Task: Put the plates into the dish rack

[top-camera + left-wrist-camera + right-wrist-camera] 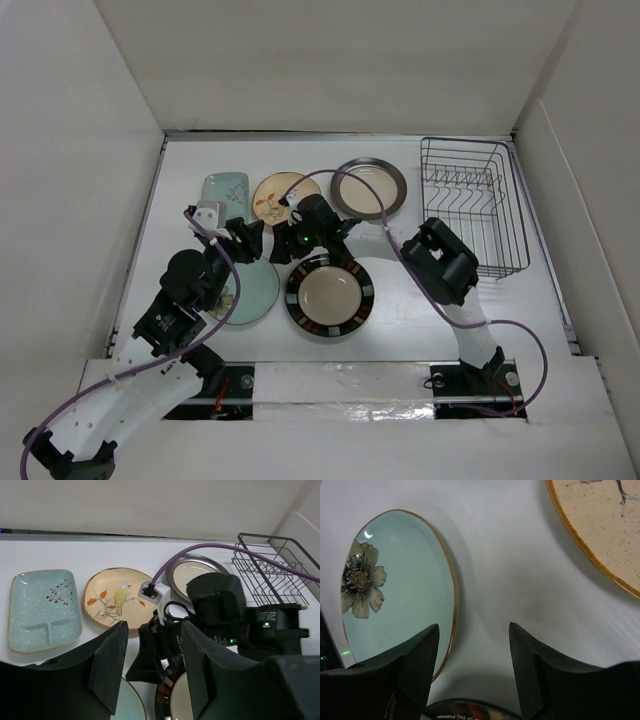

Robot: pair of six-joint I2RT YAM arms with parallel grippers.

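Note:
My right gripper isn't at the edge of the pale-green round plate yet. It will next move back and toward that plate, then onto its edge by the striped-rim plate (pixel 277 277) (pixel 449 650).
All five plates lie flat on the white table. The pale-green rectangular plate (pixel 225 190), the cream-yellow floral plate (pixel 283 196) and the grey-rimmed plate (pixel 368 188) form the back row. The pale-green round plate (pixel 252 290) and the striped-rim plate (pixel 330 296) lie in front. The wire dish rack (pixel 472 205) stands empty at the back right. My left gripper (pixel 246 238) (pixel 152 630) is open and empty above the pale-green round plate's far edge. My right gripper (pixel 282 252) (pixel 475 630) is open and empty, low over bare table between the pale-green round plate (pixel 395 590) and the striped-rim plate (pixel 465 711).
The two grippers sit close together, facing each other. The right forearm (pixel 440 262) reaches across in front of the rack. White walls enclose the table on the left, back and right. A purple cable (pixel 340 175) loops over the back plates.

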